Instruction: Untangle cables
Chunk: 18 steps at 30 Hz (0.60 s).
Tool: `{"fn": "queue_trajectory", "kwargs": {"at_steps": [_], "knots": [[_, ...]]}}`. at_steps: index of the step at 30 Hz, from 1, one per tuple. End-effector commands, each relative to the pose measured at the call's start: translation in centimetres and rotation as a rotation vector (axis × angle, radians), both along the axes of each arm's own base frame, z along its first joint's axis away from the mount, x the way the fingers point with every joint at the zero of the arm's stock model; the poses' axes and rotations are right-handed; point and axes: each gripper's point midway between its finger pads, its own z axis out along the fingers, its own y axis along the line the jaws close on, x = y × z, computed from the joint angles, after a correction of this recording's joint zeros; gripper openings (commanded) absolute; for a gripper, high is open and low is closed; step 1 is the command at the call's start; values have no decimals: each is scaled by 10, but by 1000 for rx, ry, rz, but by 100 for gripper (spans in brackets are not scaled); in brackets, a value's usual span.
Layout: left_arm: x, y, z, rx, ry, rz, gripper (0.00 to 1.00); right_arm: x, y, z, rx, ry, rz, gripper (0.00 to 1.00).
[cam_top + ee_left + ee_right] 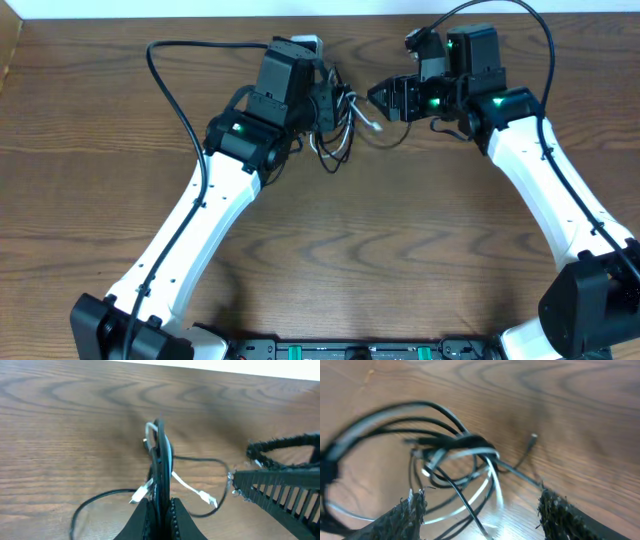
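The cords hang bunched together, so the robot's left hand should next pull to the left in the overhead view, over the bare wood, and then let go of the black cable.
The cables point(340, 130) form a tangled bunch of thin black and white cords at the far middle of the table. My left gripper point(328, 100) is shut on the bunch. In the left wrist view the jaws point(161, 506) pinch black cords point(161, 455), and a white cord point(189, 488) with plug ends hangs at both sides. My right gripper point(385, 98) is open, just right of the bunch. In the right wrist view the knot point(462, 450) hangs ahead of the open jaws point(480, 499), and loose loops cross between the fingers. A black plug end point(532, 438) lies on the table.
Wooden table point(400, 250). The right gripper's fingers show at the right of the left wrist view point(280, 480). Thick black arm wires arc over the back of the table point(165, 70). The table's far edge point(200, 18) lies just behind both grippers.
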Motion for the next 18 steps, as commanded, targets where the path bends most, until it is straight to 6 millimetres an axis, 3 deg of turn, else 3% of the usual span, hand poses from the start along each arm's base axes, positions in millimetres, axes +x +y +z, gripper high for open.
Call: {"fn": "queue_trajectory", "kwargs": {"at_steps": [1, 5, 7, 18], "knots": [[0, -1, 7, -62, 15, -1, 7, -5, 12, 14, 90, 7, 65, 70], [7, 12, 7, -135, 51, 101, 8, -12, 24, 14, 108, 34, 83, 67], [9, 17, 7, -182, 76, 160, 7, -9, 28, 6, 90, 69, 13, 67], [7, 9, 9, -302, 139, 211, 7, 10, 91, -35, 132, 124, -118, 64]]}}
